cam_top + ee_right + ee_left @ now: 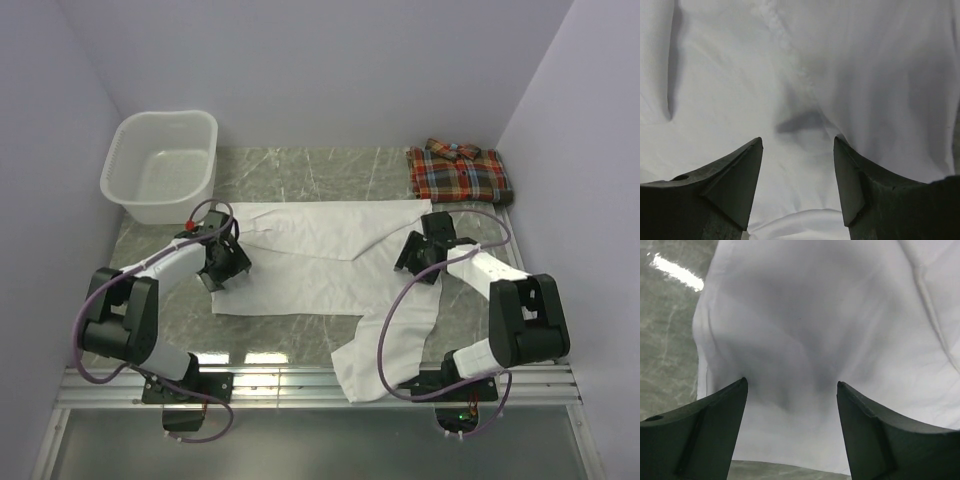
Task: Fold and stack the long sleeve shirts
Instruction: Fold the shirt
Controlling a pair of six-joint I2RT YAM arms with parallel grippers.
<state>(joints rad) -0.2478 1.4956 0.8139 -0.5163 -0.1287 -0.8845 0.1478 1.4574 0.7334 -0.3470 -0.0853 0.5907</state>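
Note:
I should turn my left gripper and move it back onto the white shirt's near corner on the basket's side [215, 312], because its open fingers are over flat cloth inside the shirt's edges.
A plain white shirt [320, 255] lies spread across the middle of the table, with one sleeve [385, 350] trailing toward the front edge. A red-orange plaid shirt [459, 172] lies folded at the back right. My left gripper [228, 272] is open, low over the white shirt's left edge; in the left wrist view [791, 385] white cloth [815, 330] lies between its fingers. My right gripper [412, 258] is open, low over the shirt's right side; in the right wrist view [797, 142] wrinkled white cloth [805, 75] lies between its fingers.
A white plastic laundry basket [162, 165] stands at the back left. The marbled table top [310, 172] shows behind the white shirt. A metal rail [320, 385] runs along the front edge. Walls close in left, right and behind.

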